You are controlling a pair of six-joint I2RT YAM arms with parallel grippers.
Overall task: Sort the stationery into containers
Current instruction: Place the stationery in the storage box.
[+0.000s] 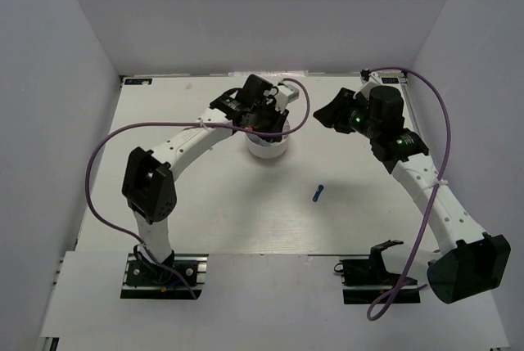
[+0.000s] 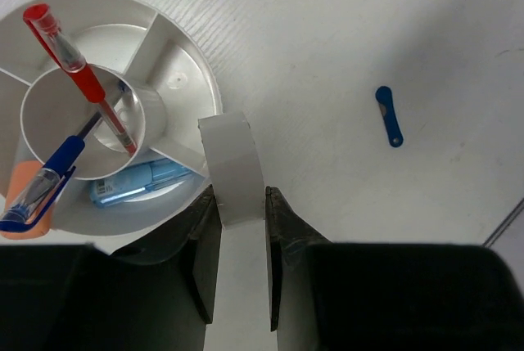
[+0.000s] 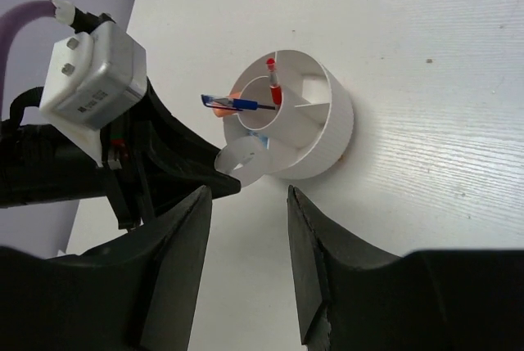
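I will shift my left gripper to its left in the wrist view, then lower and release the ring, as the tub's empty section beside the light-blue piece is below there.
The round white tub (image 1: 267,148) stands at the table's middle back. In the left wrist view its centre cup holds the red pen (image 2: 78,73) and the blue pen (image 2: 41,183). A light-blue piece (image 2: 139,183) and an orange piece (image 2: 24,204) lie in its outer compartments (image 2: 184,48). My left gripper (image 2: 241,204) is shut on the white ring (image 2: 233,171), held just beside the tub's rim. The ring also shows in the right wrist view (image 3: 243,160). A dark-blue piece (image 1: 318,194) lies on the table to the right of the tub (image 2: 390,115). My right gripper (image 3: 250,195) is open and empty, apart from the tub (image 3: 332,126).
White walls enclose the table on three sides. The left arm's body and camera block (image 3: 90,81) sit close beside the tub. The right gripper (image 1: 332,114) hovers right of the tub. Purple cables loop off both arms.
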